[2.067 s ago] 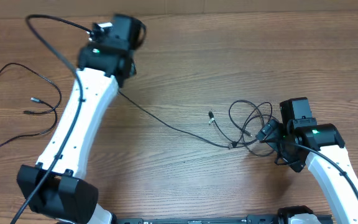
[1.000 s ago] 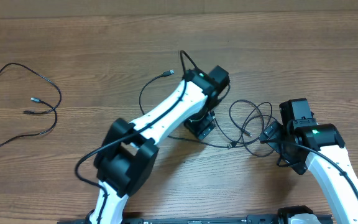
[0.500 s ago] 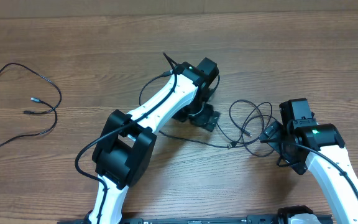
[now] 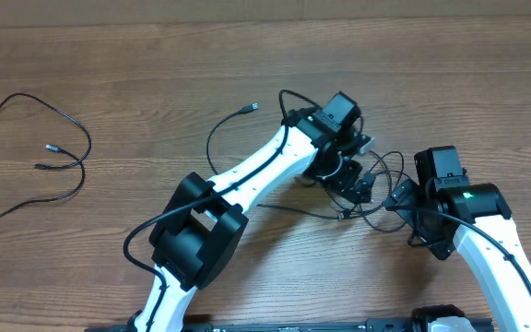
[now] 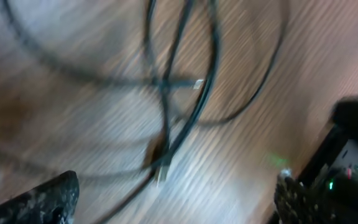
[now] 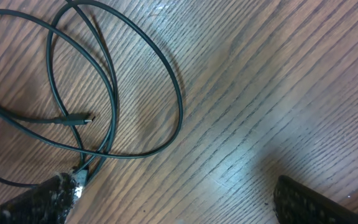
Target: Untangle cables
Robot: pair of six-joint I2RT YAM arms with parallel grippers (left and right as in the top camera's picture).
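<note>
My left gripper moves outward toward the small plug and down onto the cable beside it next. Crossed cords still lie ahead of its open, empty fingers.
A tangle of thin black cables [image 4: 383,173] lies right of centre, looping between both grippers. My left gripper [image 4: 353,181] hovers open over its left side. In the blurred left wrist view, crossed cords [image 5: 185,81] and a small plug [image 5: 161,172] lie just ahead of the gripper [image 5: 176,202], nothing between the fingers [image 5: 45,200]. My right gripper [image 4: 401,197] is open at the tangle's right edge. In the right wrist view, cable loops [image 6: 114,99] lie ahead of the gripper [image 6: 179,202]. A silver connector [image 6: 80,180] sits beside its left finger [image 6: 39,202].
One strand arcs left from the tangle to a plug [image 4: 248,109] beyond my left arm [image 4: 247,175]. A separate black cable [image 4: 40,152] lies spread out at the far left of the wooden table [image 4: 450,83]. The right arm's base [image 4: 501,267] fills the lower right.
My left arm has swung from the far left to the centre and then right, until its gripper is over the tangle. The right arm has stayed put.
</note>
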